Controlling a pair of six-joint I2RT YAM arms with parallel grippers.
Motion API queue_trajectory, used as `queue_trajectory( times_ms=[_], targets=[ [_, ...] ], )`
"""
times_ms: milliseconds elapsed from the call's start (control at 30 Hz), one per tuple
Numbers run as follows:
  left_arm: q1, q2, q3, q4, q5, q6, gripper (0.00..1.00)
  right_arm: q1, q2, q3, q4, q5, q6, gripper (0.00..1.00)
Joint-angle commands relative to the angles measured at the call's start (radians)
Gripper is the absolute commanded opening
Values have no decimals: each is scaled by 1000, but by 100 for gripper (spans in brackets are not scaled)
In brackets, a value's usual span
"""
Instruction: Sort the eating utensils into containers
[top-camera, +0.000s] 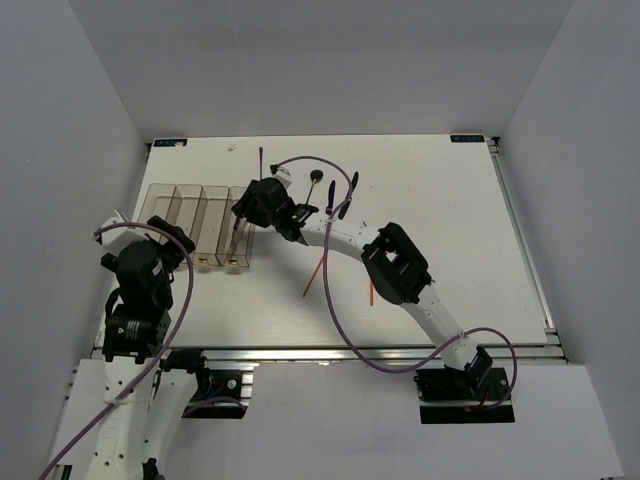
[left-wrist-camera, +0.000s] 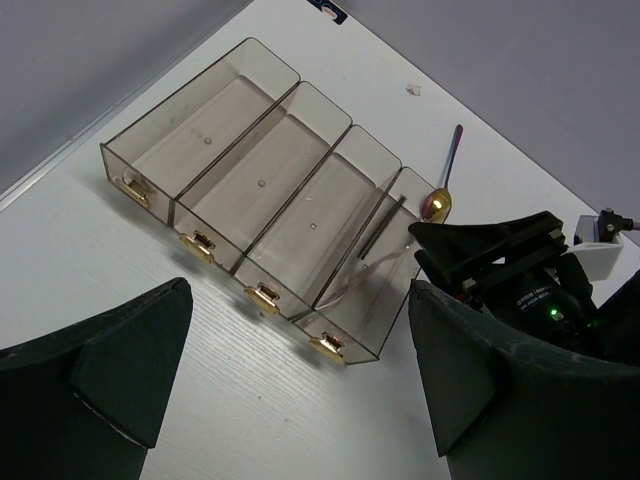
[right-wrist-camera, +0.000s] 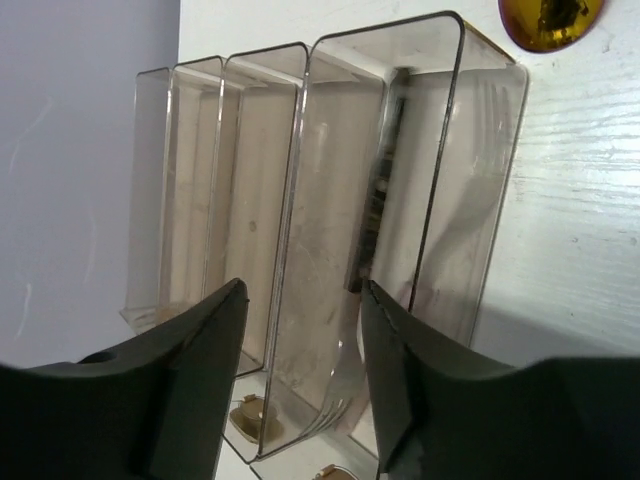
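Note:
My right gripper will next lift from the bin with the fork (right-wrist-camera: 345, 395). Then it will lower to the table beyond the dark blue knives.
The containers (top-camera: 160, 205) are four smoky clear bins joined side by side at the table's left. My right gripper (top-camera: 243, 215) hovers over the rightmost bin (right-wrist-camera: 470, 150), jaws apart. A fork (right-wrist-camera: 345, 395) with silver tines and a dark handle lies in that bin, just inside my right finger (right-wrist-camera: 420, 390); nothing is held. The same fork (left-wrist-camera: 382, 225) shows in the left wrist view. My left gripper (left-wrist-camera: 300, 380) stands wide open over bare table before the bins' gold handles. A gold-bowled spoon (left-wrist-camera: 437, 205) with a purple handle lies behind the bins.
A black spoon (top-camera: 316, 182) and dark blue knives (top-camera: 331, 198) lie right of my right gripper. Orange-red chopsticks (top-camera: 318, 272) lie mid-table beside the right arm (top-camera: 400, 265). The other three bins (left-wrist-camera: 260, 170) look empty. Grey walls close in the table's sides and back.

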Motion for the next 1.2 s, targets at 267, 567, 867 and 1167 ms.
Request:
queue_trajectory(
  times_ms=[267,567,867,1167],
  targets=[
    [-7,-10,4,9,4,6,98,-5,-327,-75,-38,93,-312,70],
    [-10,-2,-1,17,22,11,98,-208,-715,-426,-559,22,-793,66],
    [-9,33,-1,26,48,23,98,-464,-833,-732,-660,-108,-1026,49],
    [-10,65,1,29,65,28,98,-552,-727,-772,-647,-159,-1104,42]
  ],
)
